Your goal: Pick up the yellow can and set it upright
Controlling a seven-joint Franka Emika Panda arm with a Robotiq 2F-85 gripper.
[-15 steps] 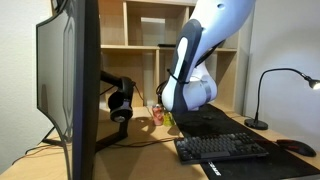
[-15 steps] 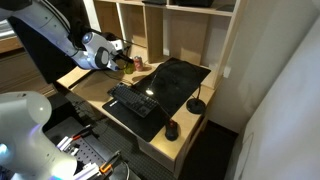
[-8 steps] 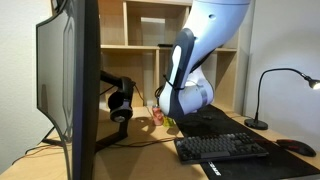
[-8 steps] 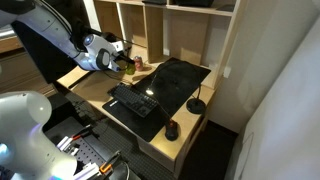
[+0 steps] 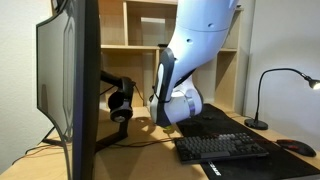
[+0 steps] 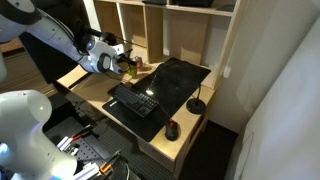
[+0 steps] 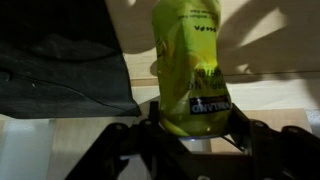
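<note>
The bare wood (image 6: 131, 77) beside the red can is just below my gripper, and the yellow can is still held above the desk. My gripper should next lower the yellow can onto that bare wood and let go.
The yellow can (image 7: 190, 60), bright yellow-green with a dark label, stands out from between my gripper's (image 7: 195, 120) two black fingers in the wrist view. The fingers press on both of its sides. In an exterior view the gripper (image 6: 124, 62) is at the back left of the desk with the can (image 6: 130, 69) at its tip, just above the desk top. In an exterior view from the front, the arm's white body (image 5: 180, 100) hides both the can and the gripper.
A red can (image 6: 139, 64) sits just beside the gripper. A black mat (image 6: 175, 80), keyboard (image 6: 135, 100) and mouse (image 6: 171, 129) lie on the desk. A monitor (image 5: 70, 80), headphones (image 5: 120, 100) and a desk lamp (image 5: 265, 95) stand around. Shelves rise behind.
The arm has swung left and lower over the cans, now covering them in the front exterior view. The gripper has brought the yellow can down with it.
</note>
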